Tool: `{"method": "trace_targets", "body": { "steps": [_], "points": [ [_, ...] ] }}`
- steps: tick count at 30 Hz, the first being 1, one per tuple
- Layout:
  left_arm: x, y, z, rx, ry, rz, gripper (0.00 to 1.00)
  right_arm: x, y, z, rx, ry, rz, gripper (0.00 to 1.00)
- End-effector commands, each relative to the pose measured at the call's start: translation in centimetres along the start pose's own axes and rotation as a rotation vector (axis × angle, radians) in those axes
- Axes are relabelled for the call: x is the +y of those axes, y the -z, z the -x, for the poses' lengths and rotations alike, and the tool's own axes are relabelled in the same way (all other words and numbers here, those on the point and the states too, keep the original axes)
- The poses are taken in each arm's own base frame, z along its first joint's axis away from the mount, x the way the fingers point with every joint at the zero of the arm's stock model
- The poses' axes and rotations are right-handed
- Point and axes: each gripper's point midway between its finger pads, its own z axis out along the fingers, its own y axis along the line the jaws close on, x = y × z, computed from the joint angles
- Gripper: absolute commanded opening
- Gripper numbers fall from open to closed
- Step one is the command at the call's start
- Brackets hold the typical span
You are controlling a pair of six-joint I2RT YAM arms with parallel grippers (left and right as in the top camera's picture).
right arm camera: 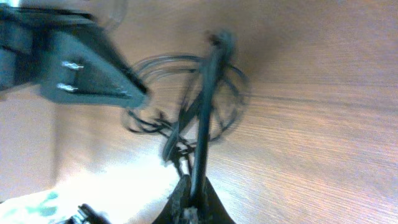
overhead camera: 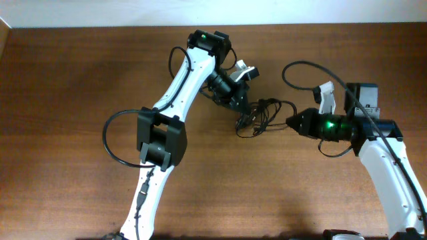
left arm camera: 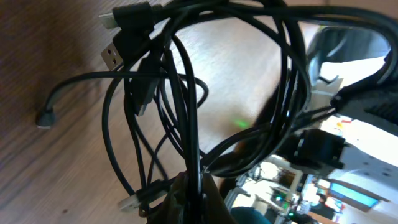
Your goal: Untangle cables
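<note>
My left gripper should move a little lower next, then open and let the pinched pieces of cable go onto the wooden table below it, because my right gripper already holds one piece of cable.
The cables (overhead camera: 262, 115) form a small black knotted bundle hanging between my two grippers at mid-table. My left gripper (overhead camera: 243, 111) comes down from the upper left and is shut on the bundle's left side. In the left wrist view the fingers (left arm camera: 214, 200) pinch several strands of the cables (left arm camera: 186, 93), with USB plugs (left arm camera: 121, 46) fanned out above and one small plug end (left arm camera: 45, 118) lying on the wood. My right gripper (overhead camera: 289, 122) is shut on the bundle's right end. The right wrist view shows one taut strand (right arm camera: 202, 130) running from its shut gripper (right arm camera: 194, 198) to the blurred loops.
The brown wooden table (overhead camera: 67, 80) reaches the pale wall at the top edge. The left arm's thick cable loop (overhead camera: 107, 140) hangs at the left. The right arm's own cable (overhead camera: 297, 67) arcs above its gripper. My left gripper (right arm camera: 93, 78) looms at the right wrist view's upper left.
</note>
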Motion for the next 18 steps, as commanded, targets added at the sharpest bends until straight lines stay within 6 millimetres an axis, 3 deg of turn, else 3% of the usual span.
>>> {"method": "trace_targets", "body": {
  "steps": [1, 3, 9, 11, 14, 15, 16, 18],
  "points": [
    [1.6, 1.8, 0.0, -0.01, -0.025, 0.177, 0.0, -4.1, 1.1, -0.9, 0.006, -0.024, -0.246, 0.04],
    [2.8, 2.0, 0.4, -0.025, 0.021, 0.248, 0.0, -5.9, 1.7, -1.7, 0.028, -0.046, -0.353, 0.04],
    [2.5, 1.6, 0.5, -0.022, 0.009, 0.25, 0.03, -8.3, 1.8, -3.1, 0.094, -0.083, -0.468, 0.04],
    [2.1, 1.1, 0.5, -0.015, -0.002, 0.249, 0.12, -8.6, 1.5, -3.4, 0.114, -0.094, -0.472, 0.04],
    [1.3, 0.2, 0.8, -0.008, -0.031, 0.252, 0.39, -9.0, 1.1, -3.3, 0.122, -0.097, -0.474, 0.04],
    [1.0, -0.1, 0.8, -0.003, -0.038, 0.252, 0.44, -9.1, 1.1, -3.3, 0.123, -0.098, -0.481, 0.04],
    [0.7, -0.4, 0.7, 0.005, -0.045, 0.251, 0.57, -9.8, 1.1, -3.2, 0.124, -0.097, -0.514, 0.04],
    [0.1, -1.0, 0.4, 0.023, -0.053, 0.242, 0.68, -10.8, 1.0, -2.8, 0.118, -0.093, -0.555, 0.04]
  ]
}}
